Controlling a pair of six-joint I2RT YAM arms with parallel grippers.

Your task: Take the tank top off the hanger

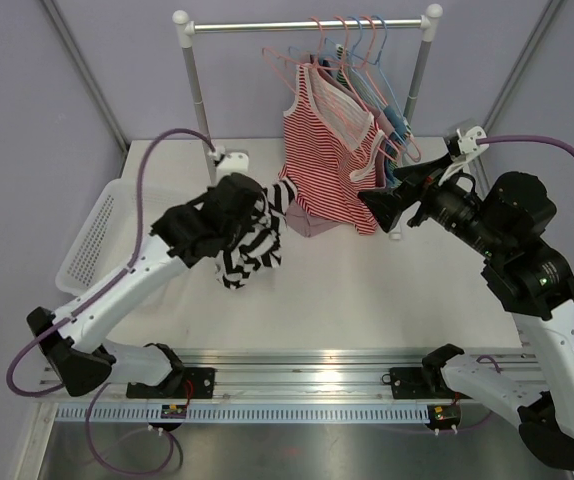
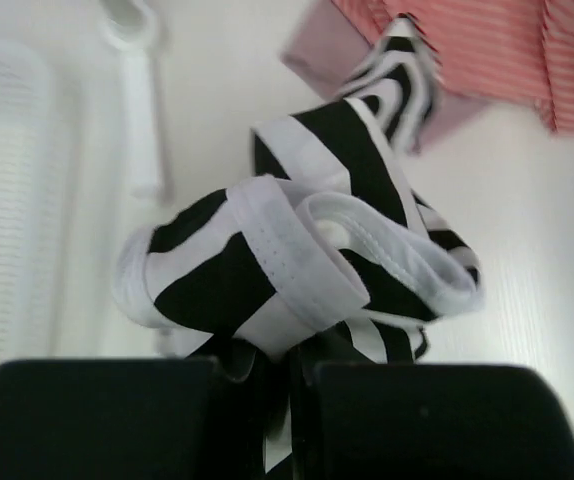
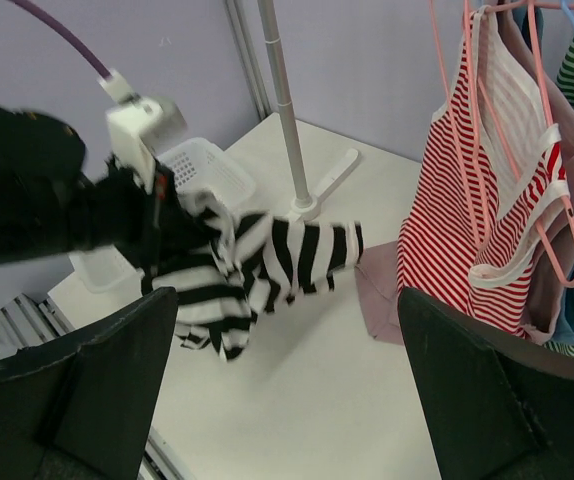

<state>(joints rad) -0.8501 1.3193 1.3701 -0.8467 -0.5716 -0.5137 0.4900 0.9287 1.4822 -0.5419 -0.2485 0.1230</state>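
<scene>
My left gripper needs to swing left in the top view next, over the white basket (image 1: 113, 230) (image 2: 2, 215), and let go of the striped tank top, because it hangs free of any hanger.
A black-and-white striped tank top (image 1: 254, 245) hangs bunched from my left gripper (image 1: 250, 212) above the table, in front of the rack's left part and off any hanger. In the left wrist view the gripper (image 2: 292, 375) is shut on its folded cloth (image 2: 307, 260). My right gripper (image 1: 375, 200) is open and empty beside the hanging clothes; in its own view (image 3: 287, 300) the striped top (image 3: 257, 265) hangs ahead between the wide-spread fingers. A red-and-white striped tank top (image 1: 327, 150) stays on a pink hanger (image 1: 339, 60) and also shows in the right wrist view (image 3: 457, 220).
The clothes rail (image 1: 307, 25) carries several pink and blue hangers with more garments. A mauve garment (image 1: 312, 222) lies on the table under the red top. A white basket (image 1: 97, 235) stands at the table's left. The rack post (image 3: 282, 110) rises behind the striped top.
</scene>
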